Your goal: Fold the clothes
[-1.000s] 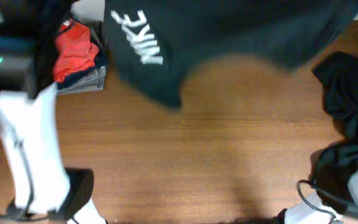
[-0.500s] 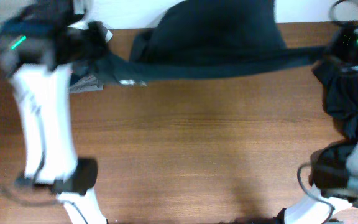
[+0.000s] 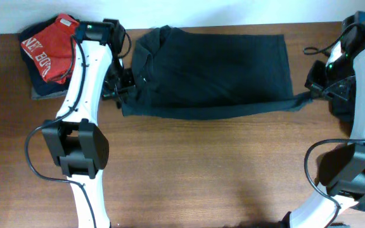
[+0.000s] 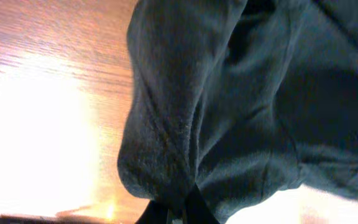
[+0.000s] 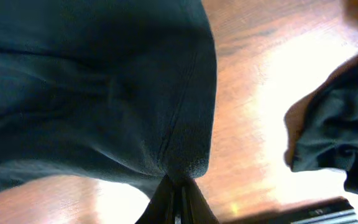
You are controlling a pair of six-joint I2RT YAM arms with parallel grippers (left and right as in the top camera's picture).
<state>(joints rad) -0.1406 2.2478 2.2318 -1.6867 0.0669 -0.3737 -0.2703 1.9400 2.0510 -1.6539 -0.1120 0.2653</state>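
Observation:
I need to move my left gripper back and down to the bare front wood next and release the T-shirt's corner, because that wood lies below my left gripper toward my base.
A dark T-shirt point(image 3: 214, 73) lies spread at the back of the wooden table, stretched between both arms. My left gripper point(image 3: 124, 95) is shut on its front left corner; in the left wrist view the cloth point(image 4: 229, 106) bunches into the shut fingers point(image 4: 178, 214). My right gripper point(image 3: 310, 94) is shut on the front right corner, pulled into a thin strip; the right wrist view shows the cloth point(image 5: 104, 93) pinched in the fingers point(image 5: 178, 202).
A stack of folded clothes with a red shirt point(image 3: 48, 54) on top sits at the back left. A black garment point(image 5: 331, 137) lies at the right edge, mostly behind the right arm. Bare wood point(image 3: 201, 171) spans the front.
The shirt has come down from the air onto the table and now lies spread flat. Both arms moved forward and lower, keeping hold of its corners.

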